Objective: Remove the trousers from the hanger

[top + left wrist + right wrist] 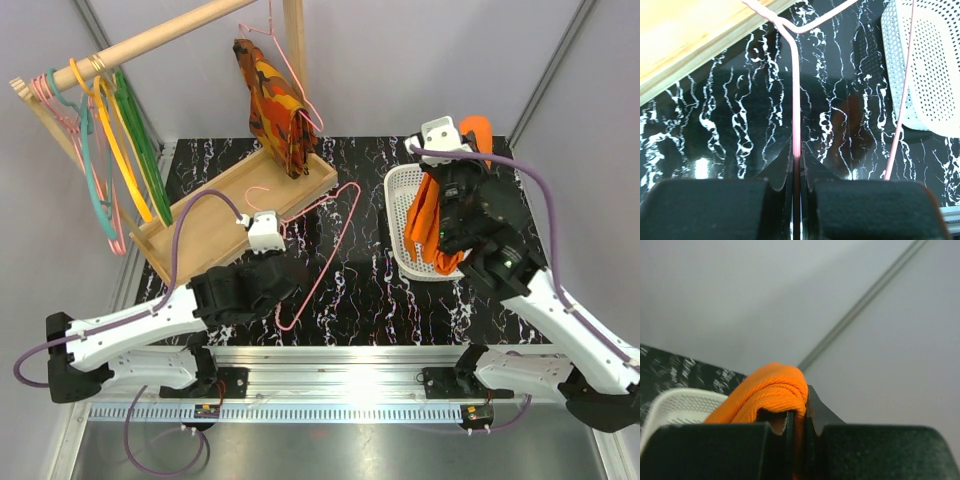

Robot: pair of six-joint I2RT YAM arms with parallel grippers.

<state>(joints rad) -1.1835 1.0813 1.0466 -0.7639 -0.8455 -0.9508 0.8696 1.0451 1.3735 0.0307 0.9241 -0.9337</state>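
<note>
The white basket (402, 190) (687, 409) is below my right gripper, with the lower part of the trousers hanging above it. My right gripper will tilt down and lower over it next, and release the trousers.
The thin pink wire hanger (330, 245) lies over the black marbled table, bare of cloth, its hook toward the wooden base. My left gripper (283, 272) is shut on one wire of the hanger (796, 100), which runs straight up from between the jaws. The plain orange trousers (428, 215) hang from my right gripper (470, 140) above the white basket (402, 190), their lower part hanging above it. In the right wrist view the jaws pinch a fold of the trousers (770, 390), which bulges over the left finger.
A wooden rack base (215, 220) lies at the back left under a wooden rail (150, 42) carrying green, yellow, teal and pink hangers (110, 150). A red, orange and yellow patterned garment (275, 105) hangs from another pink hanger near the upright post.
</note>
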